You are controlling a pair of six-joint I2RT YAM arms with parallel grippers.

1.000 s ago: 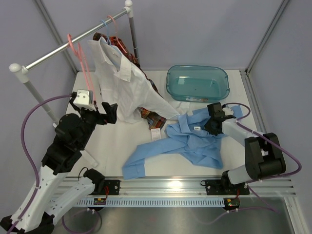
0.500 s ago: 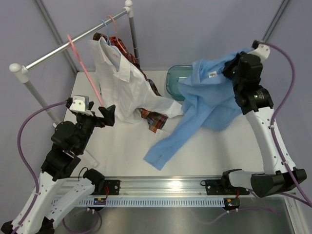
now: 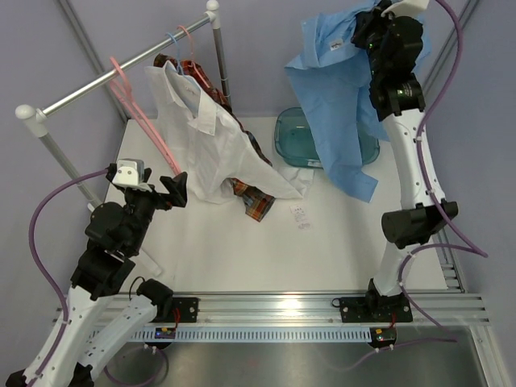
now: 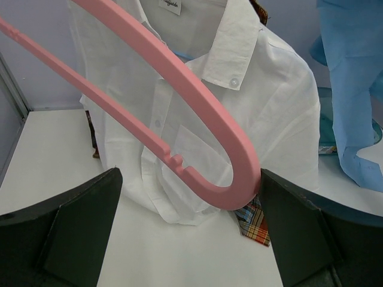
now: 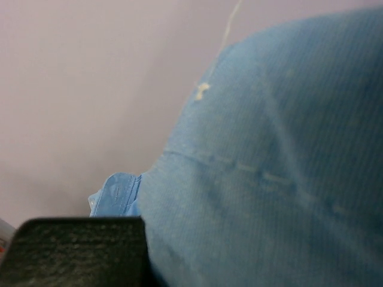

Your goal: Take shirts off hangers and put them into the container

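The light blue shirt still hangs outside the container, so my right gripper needs to move down next over the teal container (image 3: 292, 139) below it and let go of the cloth.
My right gripper (image 3: 364, 34) is raised high at the back right, shut on the light blue shirt (image 3: 339, 97) near its collar. The shirt hangs down in front of the teal container (image 3: 292, 139) and fills about the right half of the right wrist view (image 5: 269, 179), with the wall at the left. My left gripper (image 3: 176, 189) stands open around the lower end of a pink hanger (image 4: 179, 89), whose curved end touches the right finger (image 4: 305, 227). The white shirt (image 3: 210, 137) hangs from the rail on its hanger. The plaid shirt (image 3: 251, 201) shows beneath its hem, and again in the left wrist view (image 4: 254, 221).
A silver rail (image 3: 105, 81) on two posts crosses the back left, with a light blue hanger (image 3: 172, 42) and a pink hanger (image 3: 188, 39) hooked near its right end. A small white tag (image 3: 299, 214) lies on the table.
The right arm has lifted the light blue shirt from the table to high above the container. The left arm drew back slightly, and the pink hanger now slants between its open fingers.
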